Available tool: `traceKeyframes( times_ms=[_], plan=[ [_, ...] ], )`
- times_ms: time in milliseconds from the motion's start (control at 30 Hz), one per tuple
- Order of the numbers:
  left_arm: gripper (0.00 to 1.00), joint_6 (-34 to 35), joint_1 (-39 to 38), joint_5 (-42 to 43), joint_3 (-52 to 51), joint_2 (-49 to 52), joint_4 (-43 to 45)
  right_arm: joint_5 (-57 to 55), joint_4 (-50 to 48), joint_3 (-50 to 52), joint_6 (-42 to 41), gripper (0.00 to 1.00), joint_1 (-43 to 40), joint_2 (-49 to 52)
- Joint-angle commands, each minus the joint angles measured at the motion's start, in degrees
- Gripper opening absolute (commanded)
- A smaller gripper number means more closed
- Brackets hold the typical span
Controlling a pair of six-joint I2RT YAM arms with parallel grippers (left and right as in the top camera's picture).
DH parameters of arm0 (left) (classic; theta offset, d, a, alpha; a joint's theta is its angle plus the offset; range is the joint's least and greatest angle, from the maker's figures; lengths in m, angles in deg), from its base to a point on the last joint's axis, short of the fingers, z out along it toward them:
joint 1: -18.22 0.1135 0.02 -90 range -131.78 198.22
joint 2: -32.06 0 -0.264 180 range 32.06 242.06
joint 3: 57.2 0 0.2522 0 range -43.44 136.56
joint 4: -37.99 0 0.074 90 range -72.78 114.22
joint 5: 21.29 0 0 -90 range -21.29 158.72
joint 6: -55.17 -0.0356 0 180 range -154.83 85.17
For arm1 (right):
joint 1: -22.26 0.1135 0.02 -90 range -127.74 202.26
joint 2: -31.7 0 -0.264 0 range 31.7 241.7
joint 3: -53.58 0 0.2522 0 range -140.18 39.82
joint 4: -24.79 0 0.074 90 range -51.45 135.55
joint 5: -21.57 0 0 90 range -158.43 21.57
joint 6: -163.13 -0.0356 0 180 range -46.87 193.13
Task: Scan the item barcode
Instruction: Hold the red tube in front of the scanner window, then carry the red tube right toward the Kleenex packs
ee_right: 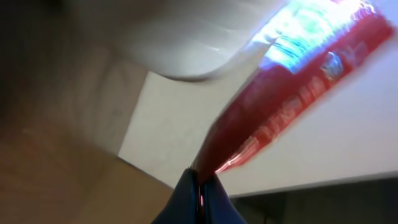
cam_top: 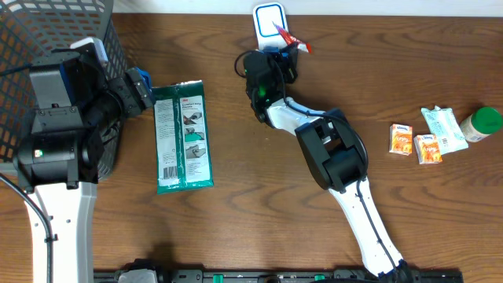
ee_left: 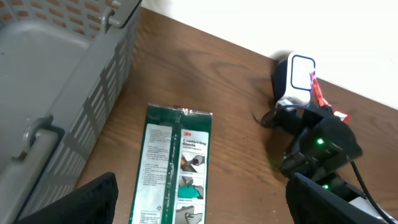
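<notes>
The packet should swing with my right gripper from the scanner (cam_top: 269,20) to the right in the overhead view and be released over the orange boxes, where small items lie together.
My right gripper (ee_right: 200,183) is shut on the end of a red snack packet (ee_right: 292,93). It holds the packet up against the white and blue barcode scanner (cam_top: 269,20) at the table's far edge. In the overhead view the packet (cam_top: 289,35) lies across the scanner's face, and the left wrist view shows the same packet (ee_left: 318,96) beside the scanner (ee_left: 297,78). My left gripper (ee_left: 202,208) stands open, high above the table and well clear of a green and white glove pack (ee_left: 175,168) lying flat on it. Nothing is between its fingers.
A grey mesh basket (cam_top: 47,31) fills the far left corner, close beside my left arm. At the right lie two small orange boxes (cam_top: 402,139), a white and green packet (cam_top: 442,128) and a green-capped bottle (cam_top: 481,123).
</notes>
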Motion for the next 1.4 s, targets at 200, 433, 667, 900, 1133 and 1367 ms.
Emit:
traceKeyframes(
  times_ms=[200,433,667,900,1133,1367],
  plan=[
    [0.87,-0.7,0.3,0.3,0.3,0.0,0.0,1.4,-6.3,-0.1,5.5,0.01,-0.4,-1.1],
    [0.87,-0.7,0.3,0.3,0.3,0.0,0.0,1.8,-6.3,-1.2,2.1,0.01,-2.1,-2.0],
    [0.87,-0.7,0.3,0.3,0.3,0.0,0.0,1.2,-3.3,-1.2,-3.8,0.01,-3.8,-2.0],
    [0.87,-0.7,0.3,0.3,0.3,0.0,0.0,1.6,10.8,-1.2,-11.1,0.01,-3.4,-2.0],
    [0.87,-0.7,0.3,0.3,0.3,0.0,0.0,1.4,6.0,-1.2,-10.5,0.01,-3.4,-3.8],
    [0.87,-0.7,0.3,0.3,0.3,0.0,0.0,2.8,7.9,-1.2,-20.2,0.01,-3.5,-13.6]
  ],
)
